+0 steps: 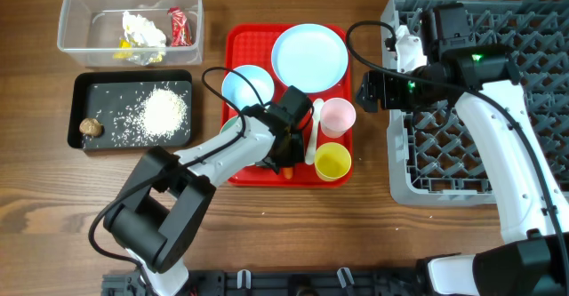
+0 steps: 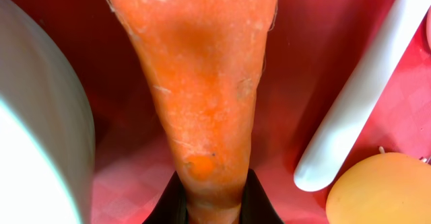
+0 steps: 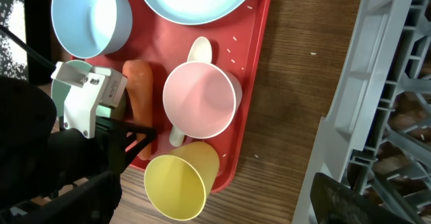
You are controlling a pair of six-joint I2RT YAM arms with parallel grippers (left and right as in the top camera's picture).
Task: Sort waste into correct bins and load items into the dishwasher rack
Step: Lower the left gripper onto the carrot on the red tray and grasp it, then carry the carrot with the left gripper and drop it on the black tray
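I will raise my left gripper, carry the carrot left in the overhead view to the black tray and lower it beside the rice.
The orange carrot (image 2: 202,83) lies on the red tray (image 1: 244,43), and my left gripper (image 2: 214,207) is shut on its narrow end, a black finger (image 2: 168,207) pressed to each side. From above, the left gripper (image 1: 286,156) is at the tray's front, with only the carrot's tip (image 1: 289,172) showing. My right gripper (image 1: 369,90) hangs open and holds nothing, between the tray and the dishwasher rack (image 1: 427,167). On the tray are the plate (image 1: 309,56), a pale blue bowl (image 1: 247,87), pink cup (image 1: 338,116), yellow cup (image 1: 332,162) and white spoon (image 1: 316,127).
The clear tub (image 1: 67,29) at the back left holds tissue (image 1: 142,29) and wrappers (image 1: 180,27). In front of it the black tray (image 1: 107,96) holds rice (image 1: 164,112) and a brown lump (image 1: 90,128). The spoon (image 2: 363,96) and yellow cup (image 2: 380,190) lie close to the carrot's right.
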